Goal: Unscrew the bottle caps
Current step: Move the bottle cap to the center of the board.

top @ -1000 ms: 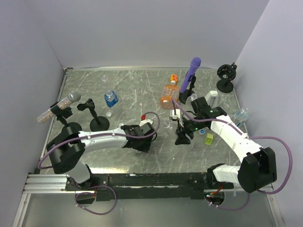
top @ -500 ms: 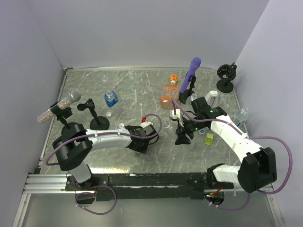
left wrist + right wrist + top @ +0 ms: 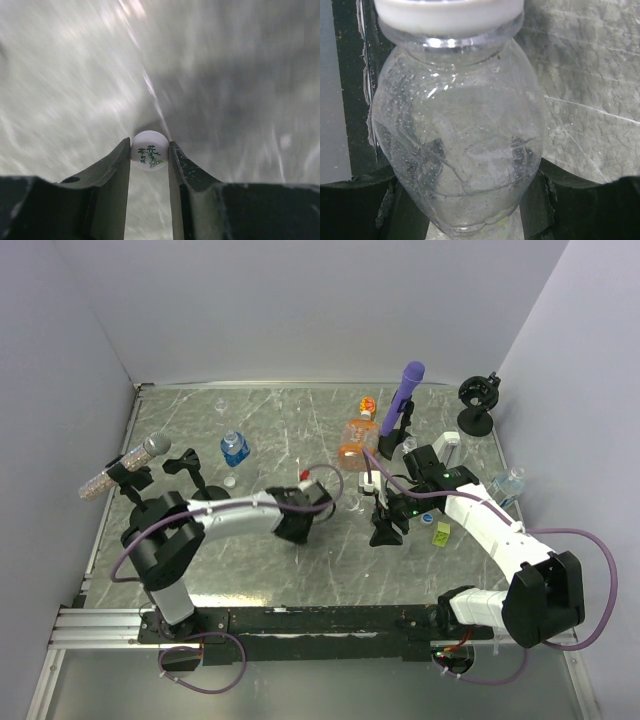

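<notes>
My left gripper will move outward next and release the green-print cap on the open spot of bare tabletop by the blue-labelled bottle, because that spot lies outward.
In the left wrist view a small white bottle cap (image 3: 149, 151) with green print sits pinched between my left gripper's (image 3: 149, 146) two dark fingers, both touching its sides. From above, the left gripper (image 3: 296, 527) hangs low over the table's middle. My right gripper (image 3: 465, 175) is shut on a plain clear bottle (image 3: 460, 125), gripping its body; the bottle's white cap (image 3: 447, 12) is at the top edge of that view. In the top view the right gripper (image 3: 385, 528) stands right of centre, and the bottle it holds is hidden under it.
A blue-labelled bottle (image 3: 234, 449) stands back left, an orange bottle (image 3: 356, 443) with an orange-yellow cap (image 3: 366, 406) behind it at back centre, and another clear bottle (image 3: 508, 485) at the right wall. A purple stick (image 3: 403, 395), black stands (image 3: 208, 500) and a yellow-green block (image 3: 441, 534) are nearby.
My left arm has swung right and farther across the table while its jaws narrowed onto the white cap. The right arm and its bottle have not moved.
</notes>
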Robot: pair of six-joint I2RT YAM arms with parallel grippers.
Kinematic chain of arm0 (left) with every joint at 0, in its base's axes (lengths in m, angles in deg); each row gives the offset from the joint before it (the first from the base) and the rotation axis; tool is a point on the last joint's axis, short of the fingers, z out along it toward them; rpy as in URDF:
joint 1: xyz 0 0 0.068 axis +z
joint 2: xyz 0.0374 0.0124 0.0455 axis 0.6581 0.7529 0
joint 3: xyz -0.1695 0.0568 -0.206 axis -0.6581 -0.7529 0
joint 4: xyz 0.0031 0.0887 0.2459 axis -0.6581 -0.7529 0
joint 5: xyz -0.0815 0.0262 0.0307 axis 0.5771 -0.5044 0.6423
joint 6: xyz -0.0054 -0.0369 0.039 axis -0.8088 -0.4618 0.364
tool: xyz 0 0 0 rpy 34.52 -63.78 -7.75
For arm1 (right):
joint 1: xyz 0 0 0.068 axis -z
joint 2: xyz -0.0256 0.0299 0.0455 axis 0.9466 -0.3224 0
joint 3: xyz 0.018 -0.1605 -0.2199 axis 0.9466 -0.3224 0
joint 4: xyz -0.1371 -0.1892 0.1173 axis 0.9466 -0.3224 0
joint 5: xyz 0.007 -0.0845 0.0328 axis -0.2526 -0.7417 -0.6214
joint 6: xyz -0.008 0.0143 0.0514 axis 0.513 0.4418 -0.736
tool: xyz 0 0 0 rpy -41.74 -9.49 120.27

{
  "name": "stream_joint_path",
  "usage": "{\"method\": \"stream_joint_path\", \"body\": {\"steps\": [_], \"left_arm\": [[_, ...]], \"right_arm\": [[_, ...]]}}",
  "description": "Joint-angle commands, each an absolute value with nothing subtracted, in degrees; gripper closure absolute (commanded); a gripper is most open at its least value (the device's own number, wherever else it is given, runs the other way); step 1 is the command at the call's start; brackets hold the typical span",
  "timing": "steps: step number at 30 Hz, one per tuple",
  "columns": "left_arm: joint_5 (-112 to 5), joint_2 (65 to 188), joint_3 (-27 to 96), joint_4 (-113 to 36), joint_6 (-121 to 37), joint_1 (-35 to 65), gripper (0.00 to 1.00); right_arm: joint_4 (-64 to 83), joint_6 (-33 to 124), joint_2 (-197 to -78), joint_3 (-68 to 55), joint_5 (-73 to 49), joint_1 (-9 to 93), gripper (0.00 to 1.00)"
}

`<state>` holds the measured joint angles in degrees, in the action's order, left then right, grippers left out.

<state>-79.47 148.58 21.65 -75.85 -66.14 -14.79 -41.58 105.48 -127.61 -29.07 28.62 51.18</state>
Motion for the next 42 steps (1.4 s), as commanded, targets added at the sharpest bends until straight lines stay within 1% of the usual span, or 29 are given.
{"method": "stream_joint_path", "body": {"steps": [1,6,9,11,14,17,20,23,26,27,30,36,38,41,42], "left_arm": [[-80.72,152.10,29.98,-73.68,-56.23,-5.54,0.77],[-78.96,159.92,41.23,-71.04,-50.85,4.22,0.77],[-77.73,166.94,48.17,-71.39,-49.62,9.41,0.76],[-77.29,170.29,53.70,-72.18,-49.09,11.00,0.76],[-77.99,174.86,58.81,-73.32,-48.30,12.58,0.74],[-77.99,178.12,63.48,-74.82,-48.12,13.64,0.71],[-77.12,179.27,65.94,-76.13,-47.95,14.09,0.60],[-74.66,177.96,67.17,-76.93,-47.68,14.00,0.45],[-71.50,174.80,68.67,-78.77,-47.77,13.56,0.37],[-70.62,173.57,69.02,-79.12,-47.68,13.38,0.32],[-66.40,169.80,68.85,-79.30,-48.03,13.29,0.26],[-57.35,159.52,66.57,-78.25,-49.17,12.33,0.25],[-55.50,154.60,63.85,-76.67,-49.44,11.45,0.21],[-52.87,148.00,59.19,-73.95,-50.14,10.57,0.20],[-52.25,145.81,57.87,-73.68,-50.14,10.40,0.16]], "right_arm": [[-41.29,106.21,-127.14,-28.72,29.15,50.89,0.87],[-41.38,106.30,-126.96,-28.72,29.24,50.89,0.87],[-41.38,106.30,-126.87,-28.80,29.24,50.89,0.86],[-41.47,106.39,-126.87,-28.72,29.41,50.89,0.86],[-41.47,106.39,-126.87,-28.72,29.50,50.89,0.86],[-41.47,106.30,-126.52,-28.72,29.50,50.89,0.86],[-41.47,106.30,-126.35,-28.80,29.50,50.89,0.86],[-41.47,106.30,-126.34,-28.72,29.50,50.89,0.86],[-41.47,106.30,-126.08,-28.72,29.50,50.97,0.86],[-41.47,106.30,-125.82,-28.80,29.50,50.98,0.86],[-41.55,106.39,-125.55,-28.89,29.68,50.98,0.86],[-41.64,106.65,-125.21,-28.98,29.85,51.50,0.86],[-41.56,106.74,-124.94,-28.98,30.03,51.59,0.86],[-41.64,106.91,-124.85,-28.98,29.94,51.77,0.86],[-41.64,107.00,-124.76,-29.07,29.94,51.85,0.86]]}}
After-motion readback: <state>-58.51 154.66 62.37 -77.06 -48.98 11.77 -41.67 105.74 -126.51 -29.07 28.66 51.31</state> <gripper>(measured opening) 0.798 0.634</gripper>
